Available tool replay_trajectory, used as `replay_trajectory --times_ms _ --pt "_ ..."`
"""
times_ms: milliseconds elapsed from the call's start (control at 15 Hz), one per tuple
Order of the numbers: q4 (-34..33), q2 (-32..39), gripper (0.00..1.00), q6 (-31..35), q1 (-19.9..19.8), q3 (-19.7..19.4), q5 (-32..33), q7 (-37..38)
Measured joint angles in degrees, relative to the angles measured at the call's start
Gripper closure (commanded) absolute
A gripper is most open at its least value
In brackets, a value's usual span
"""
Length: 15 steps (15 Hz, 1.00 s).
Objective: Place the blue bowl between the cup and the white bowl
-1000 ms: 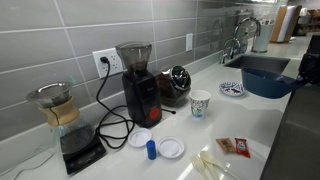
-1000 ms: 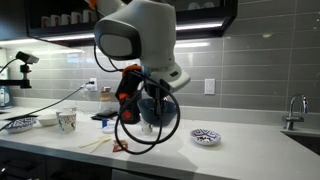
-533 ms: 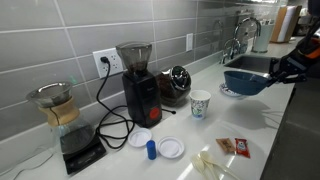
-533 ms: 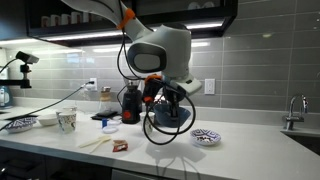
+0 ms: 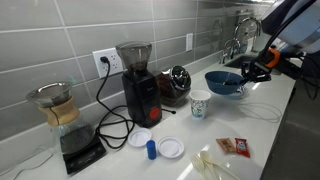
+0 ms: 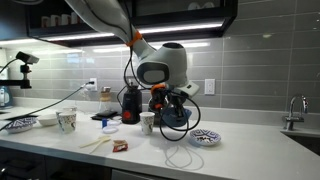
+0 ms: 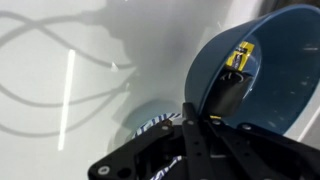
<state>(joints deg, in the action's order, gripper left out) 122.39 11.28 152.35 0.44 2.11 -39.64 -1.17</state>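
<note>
I should next lower my gripper's blue bowl onto the counter between the white cup and white bowl.
The dark blue bowl (image 5: 222,82) hangs tilted just above the counter, and it also shows in the other exterior view (image 6: 176,116). My gripper (image 5: 244,71) is shut on its rim, with one finger (image 7: 236,72) inside the bowl (image 7: 275,70). The white cup (image 5: 200,103) stands close beside it, next to the grinder (image 6: 147,122). The white bowl with the blue pattern (image 6: 204,137) sits on the counter on the bowl's other side. In the wrist view the white bowl (image 7: 150,126) lies partly under the gripper. In an exterior view the blue bowl hides it.
A black coffee grinder (image 5: 137,80), a glass carafe on a scale (image 5: 58,112), cables, two white discs (image 5: 170,147) and a small blue object (image 5: 151,149) stand on the counter. A sink and tap (image 5: 240,40) are at the far end. Another cup (image 6: 67,121) stands farther along.
My gripper has carried the blue bowl from over the sink end toward the cup and lowered it. It now hangs beside the cup, over the white bowl's side.
</note>
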Motion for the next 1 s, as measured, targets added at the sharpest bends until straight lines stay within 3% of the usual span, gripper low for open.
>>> replay_trajectory --times_ms 400,1000 --pt "-3.9 6.6 0.99 5.6 0.0 3.1 -0.3 -3.2" --pt "-9.8 13.7 0.99 7.0 -0.3 4.4 -0.2 -4.1"
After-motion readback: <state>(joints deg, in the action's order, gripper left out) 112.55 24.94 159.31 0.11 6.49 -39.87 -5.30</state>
